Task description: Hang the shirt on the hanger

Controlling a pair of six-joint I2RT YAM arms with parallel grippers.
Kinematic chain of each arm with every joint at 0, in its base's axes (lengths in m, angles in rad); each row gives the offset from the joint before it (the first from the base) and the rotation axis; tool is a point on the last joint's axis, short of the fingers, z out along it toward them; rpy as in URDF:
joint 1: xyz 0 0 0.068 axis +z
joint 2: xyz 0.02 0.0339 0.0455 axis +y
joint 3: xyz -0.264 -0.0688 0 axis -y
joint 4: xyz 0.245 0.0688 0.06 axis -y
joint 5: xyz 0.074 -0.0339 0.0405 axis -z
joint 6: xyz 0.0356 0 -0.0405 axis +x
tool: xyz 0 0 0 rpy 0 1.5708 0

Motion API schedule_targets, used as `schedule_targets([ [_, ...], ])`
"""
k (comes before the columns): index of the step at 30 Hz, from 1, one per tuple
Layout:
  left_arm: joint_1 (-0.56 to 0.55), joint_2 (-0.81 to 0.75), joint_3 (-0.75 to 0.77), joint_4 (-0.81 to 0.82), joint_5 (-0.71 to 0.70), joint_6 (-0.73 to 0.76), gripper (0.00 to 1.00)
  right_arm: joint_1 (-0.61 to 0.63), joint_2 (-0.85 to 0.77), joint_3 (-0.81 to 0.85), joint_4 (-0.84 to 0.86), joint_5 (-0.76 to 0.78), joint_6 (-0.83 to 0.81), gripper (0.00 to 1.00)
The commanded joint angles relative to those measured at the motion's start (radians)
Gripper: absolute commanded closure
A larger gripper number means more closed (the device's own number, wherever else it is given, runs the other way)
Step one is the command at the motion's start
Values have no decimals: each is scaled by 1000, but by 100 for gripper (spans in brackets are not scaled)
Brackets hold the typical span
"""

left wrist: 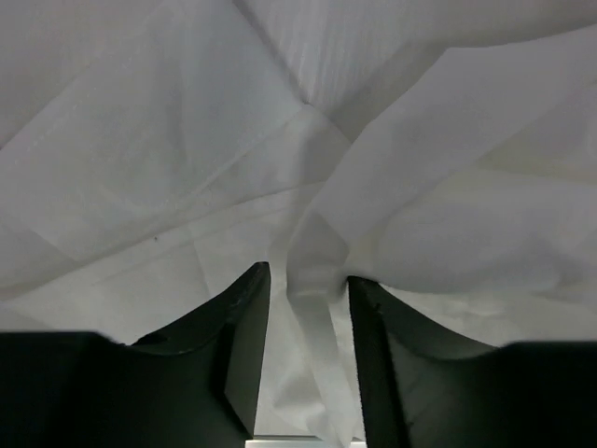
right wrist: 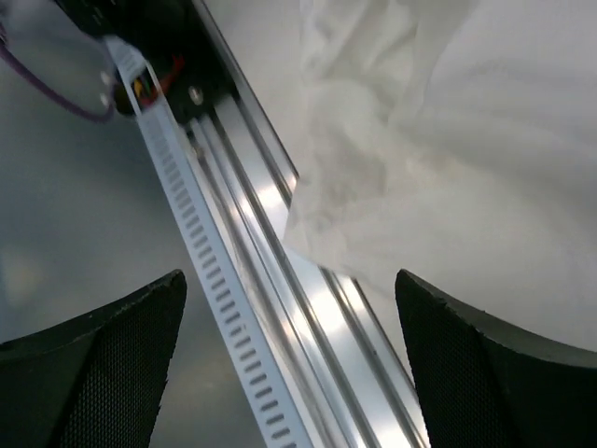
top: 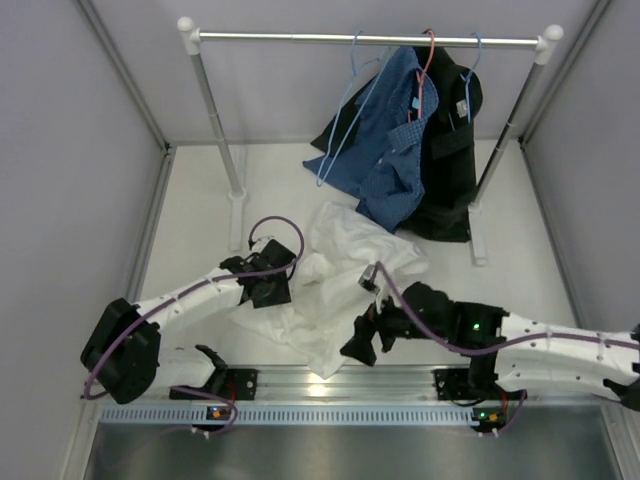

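Note:
My right gripper lowers, open, onto the white shirt's edge beside the shirt's near corner next. That edge lies below the gripper, beside the metal bar.
The white shirt lies crumpled on the table floor between my arms. My left gripper rests on its left part. In the left wrist view the shirt fills the frame. The left gripper is partly open there, with a narrow fold of cloth standing between its fingers, not pinched. My right gripper is wide open and empty at the shirt's near corner. In its wrist view the gripper hangs over the rail just below the shirt's corner. The thin light-blue hanger hangs by its hook on the rack bar.
The rack stands at the back on two white posts. A blue checked shirt on a red hanger and a black garment on a blue hanger hang there. A metal rail runs along the near edge.

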Motion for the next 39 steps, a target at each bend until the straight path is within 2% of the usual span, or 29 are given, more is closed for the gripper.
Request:
schedule_targets([
  [1, -3, 30, -15, 87, -34, -10, 59, 99, 89, -107, 191, 54, 114, 11],
  [2, -3, 21, -29, 95, -26, -10, 71, 116, 124, -118, 207, 112, 151, 11],
  [4, -3, -1, -37, 113, -14, -4, 85, 160, 155, -134, 196, 284, 200, 11],
  [6, -3, -47, -31, 112, -19, 8, 100, 180, 198, -128, 161, 388, 272, 11],
  [7, -3, -67, -26, 109, -23, 11, 100, 202, 214, -120, 144, 482, 299, 11],
  [10, -3, -169, -11, 110, -42, 22, 100, 213, 309, -86, 115, 564, 396, 10],
  [15, -3, -226, 19, 95, -39, 31, 100, 223, 496, -62, 222, 608, 514, 9],
  [17, -3, -245, 22, 95, -29, 33, 100, 223, 572, -43, 292, 611, 524, 12],
  [18, -3, -251, 23, 95, -28, 39, 100, 225, 596, -25, 312, 615, 519, 18],
  [19, -3, -260, 26, 92, -26, 40, 100, 228, 617, -13, 334, 631, 510, 42],
  [20, -5, -284, 41, 84, -32, 43, 100, 230, 654, 3, 320, 647, 502, 55],
  [21, -3, -303, 54, 60, -40, 51, 100, 240, 663, 33, 296, 705, 502, 91],
  [22, -3, -323, 71, 46, -51, 59, 100, 251, 666, 46, 267, 745, 499, 100],
  [25, -3, -433, 173, -49, -141, 100, 100, 321, 570, 89, 94, 914, 466, 100],
  [26, -3, -462, 210, -70, -170, 117, 100, 337, 483, 102, 19, 930, 400, 100],
  [27, -3, -520, 289, -89, -230, 149, 100, 348, 432, 139, -17, 934, 352, 100],
  [29, -3, -576, 374, -109, -270, 192, 100, 375, 285, 184, -80, 907, 216, 100],
  [31, -3, -636, 517, -108, -313, 261, 100, 397, 187, 257, -186, 872, 148, 100],
  [35, -3, -625, 796, -109, -371, 405, 100, 398, -60, 418, -341, 770, -2, 100],
  [37, -3, -579, 956, -112, -407, 473, 100, 400, -104, 542, -428, 791, -39, 100],
  [39, -3, -533, 1053, -133, -456, 511, 100, 400, -115, 691, -494, 841, -82, 100],
])
